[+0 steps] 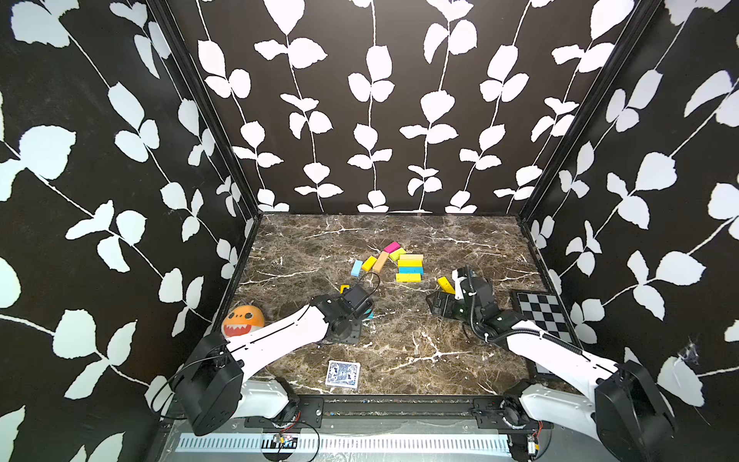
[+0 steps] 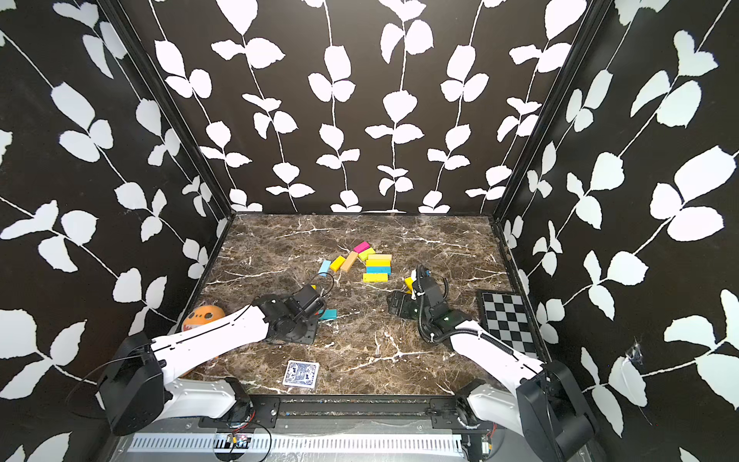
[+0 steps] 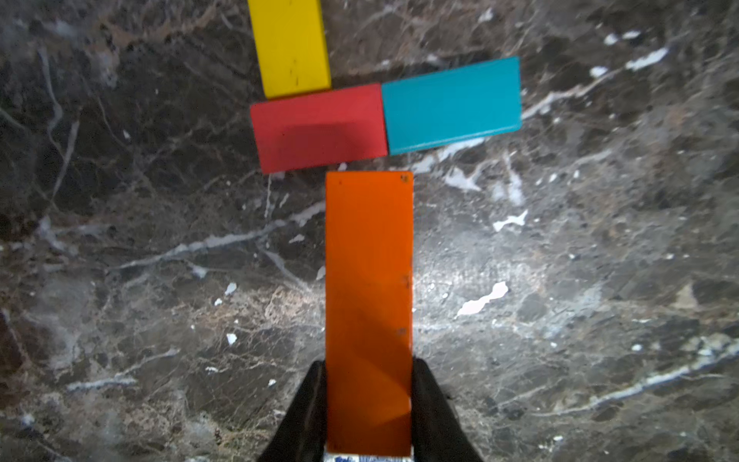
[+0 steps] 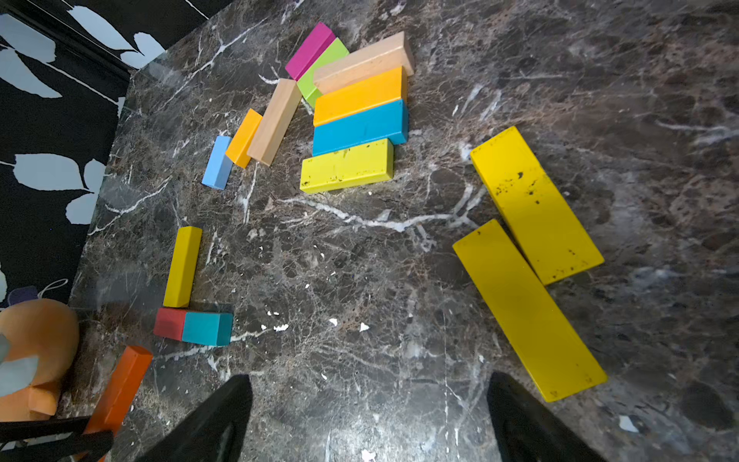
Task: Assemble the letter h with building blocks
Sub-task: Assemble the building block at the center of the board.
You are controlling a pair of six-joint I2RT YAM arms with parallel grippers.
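Note:
The orange block (image 3: pixel 368 280) in my left gripper goes down next for release on the bare marble at the red block's near edge (image 3: pixel 298 245) below, continuing the yellow block's line.
My left gripper (image 3: pixel 368 364) is shut on one end of an orange block (image 3: pixel 368 280). The block's far end stops just short of a red block (image 3: pixel 320 128). The red block lies end to end with a teal block (image 3: pixel 452 104), and a yellow block (image 3: pixel 290 44) runs away from the red one. In a top view the left wrist (image 1: pixel 352 300) covers most of these. My right gripper (image 4: pixel 368 384) is open over bare marble beside two long yellow blocks (image 4: pixel 536 204) (image 4: pixel 528 308). Several loose blocks (image 1: pixel 410 266) lie farther back.
An orange shark plush (image 1: pixel 242 320) sits at the left wall by the left arm. A blue-patterned card deck (image 1: pixel 342 374) lies near the front edge. A checkerboard (image 1: pixel 544 314) lies at the right wall behind the right arm. Patterned walls enclose three sides.

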